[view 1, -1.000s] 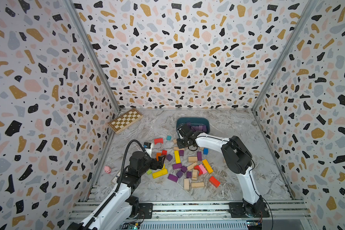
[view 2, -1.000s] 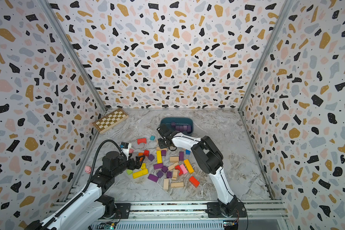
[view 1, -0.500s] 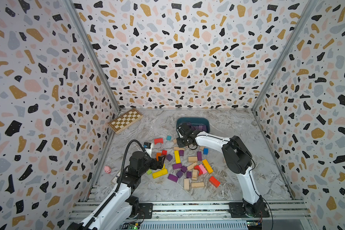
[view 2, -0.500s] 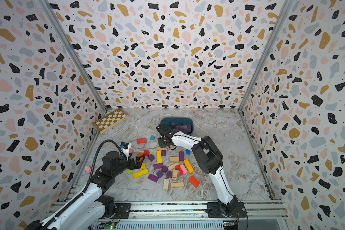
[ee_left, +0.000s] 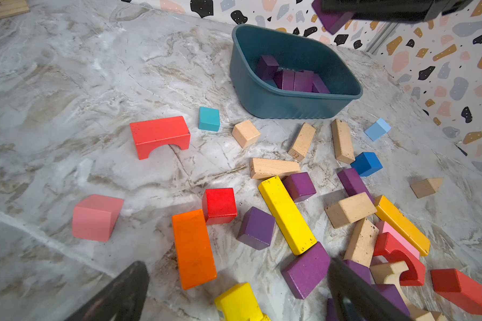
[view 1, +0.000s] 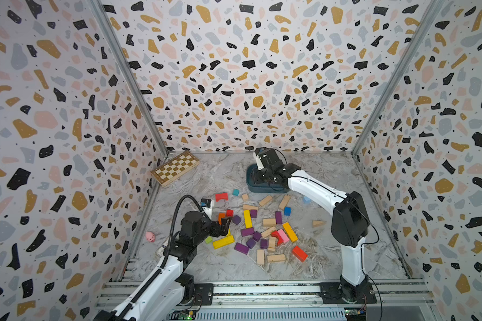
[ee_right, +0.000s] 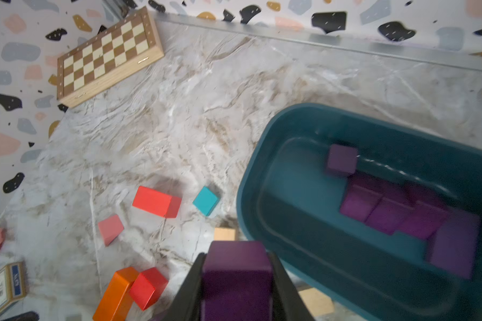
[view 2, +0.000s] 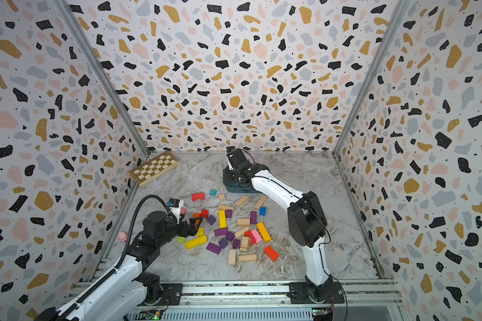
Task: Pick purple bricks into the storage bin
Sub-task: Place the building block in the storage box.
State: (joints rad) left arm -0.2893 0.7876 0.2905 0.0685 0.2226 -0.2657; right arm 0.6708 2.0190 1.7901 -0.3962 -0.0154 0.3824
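Note:
I should bring my right gripper in past the bin's rim and down, and let go of my brick on the bin's bare bottom [ee_right: 326, 189] next to the purple bricks already in the bin [ee_right: 262, 178].
My right gripper [ee_right: 237, 257] is shut on a purple brick [ee_right: 235, 280], held in the air by the rim of the teal storage bin [ee_right: 262, 178]. Several purple bricks [ee_right: 384, 214] lie inside the bin. In both top views the right arm's wrist hangs over the bin [view 1: 252, 186] [view 2: 230, 188]. More purple bricks [view 1: 247, 231] [ee_left: 256, 228] [ee_left: 306, 269] lie scattered among the blocks on the table. My left gripper [ee_left: 237, 265] [view 1: 224, 223] stands open and low at the left edge of the pile, holding nothing.
Red, orange, yellow, blue, pink and plain wood blocks [view 1: 269, 222] lie mixed with the purple ones. A wooden chessboard [view 1: 175, 167] lies at the back left. A pink pig toy [view 1: 150, 236] and a card box [ee_right: 4, 286] sit by the left wall.
My right gripper closed on a purple brick by the bin's front and has lifted it back toward the bin. The left arm has not moved.

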